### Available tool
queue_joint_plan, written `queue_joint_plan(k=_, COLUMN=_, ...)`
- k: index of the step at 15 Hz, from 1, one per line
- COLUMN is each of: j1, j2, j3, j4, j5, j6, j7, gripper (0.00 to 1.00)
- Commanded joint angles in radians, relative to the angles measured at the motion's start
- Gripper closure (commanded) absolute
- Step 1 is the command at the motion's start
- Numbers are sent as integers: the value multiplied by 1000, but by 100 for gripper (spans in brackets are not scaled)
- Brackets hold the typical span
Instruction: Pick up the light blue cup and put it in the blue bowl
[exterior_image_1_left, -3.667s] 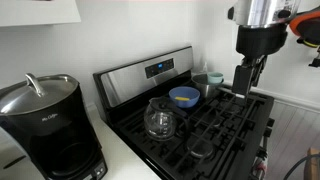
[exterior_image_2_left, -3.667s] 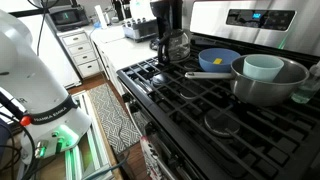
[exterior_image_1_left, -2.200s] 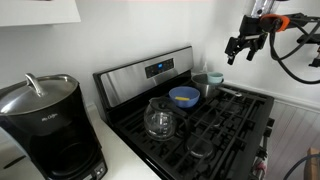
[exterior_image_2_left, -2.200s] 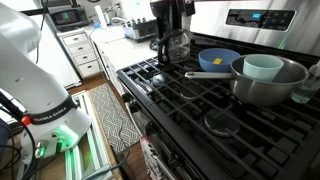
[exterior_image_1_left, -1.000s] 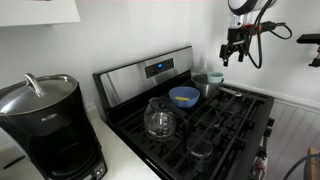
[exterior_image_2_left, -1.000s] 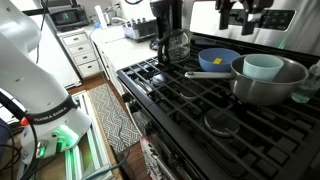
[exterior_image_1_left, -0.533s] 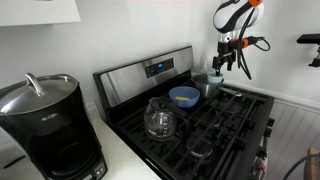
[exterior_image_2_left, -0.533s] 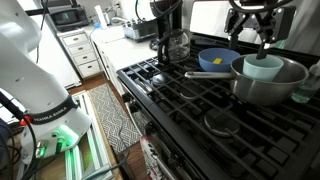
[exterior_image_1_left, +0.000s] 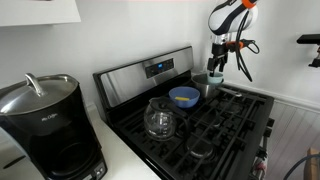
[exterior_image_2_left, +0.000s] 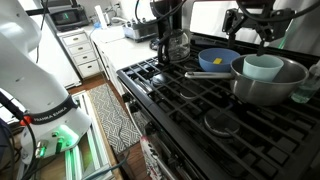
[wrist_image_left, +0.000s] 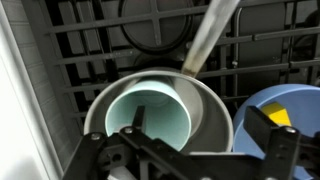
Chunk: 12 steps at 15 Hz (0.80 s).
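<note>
I will next lower my gripper and close it on the cup's rim nearest the blue bowl, because that side of the cup is between the open fingers in the wrist view.
The light blue cup (exterior_image_2_left: 263, 67) stands inside a grey metal pot (exterior_image_2_left: 270, 90) on the stove's back burner. In the wrist view the cup (wrist_image_left: 150, 115) sits left of middle in the pot (wrist_image_left: 215, 105). The blue bowl (exterior_image_2_left: 218, 60), with a yellow object inside, stands next to the pot; it also shows in the wrist view (wrist_image_left: 292, 108) and in an exterior view (exterior_image_1_left: 183, 96). My gripper (exterior_image_2_left: 255, 30) is open and empty, hovering above the cup and pot. In the wrist view the gripper (wrist_image_left: 200, 140) has one finger over the cup and one over the bowl.
The pot's long handle (wrist_image_left: 210, 35) reaches out over the black stove grates (exterior_image_2_left: 190, 100). A glass carafe (exterior_image_1_left: 159, 120) stands on a back burner. A black coffee maker (exterior_image_1_left: 45, 125) is on the counter. The stove's back panel (exterior_image_1_left: 150, 70) rises behind the bowl.
The gripper has swung in from high at the side and come down until it is over the pot and cup. The cup, the pot and the bowl have not moved.
</note>
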Motion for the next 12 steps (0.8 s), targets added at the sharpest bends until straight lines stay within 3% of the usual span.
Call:
queue_joint_plan(k=1, j1=-12, j2=27, j3=47, j4=-17, j5=64, j6=101, j7=-177, gripper=0)
queue_joint_plan(k=6, j1=-29, j2=67, j3=71, j4=-6, j5=107, j6=132, j7=-238, gripper=0)
queue_joint_plan(k=8, j1=-37, j2=67, j3=68, j4=-11, j5=118, j6=137, j7=-236, gripper=28)
queue_joint_plan(k=12, j1=-47, j2=42, j3=58, j4=-30, j5=113, j6=151, j7=-223, gripper=56)
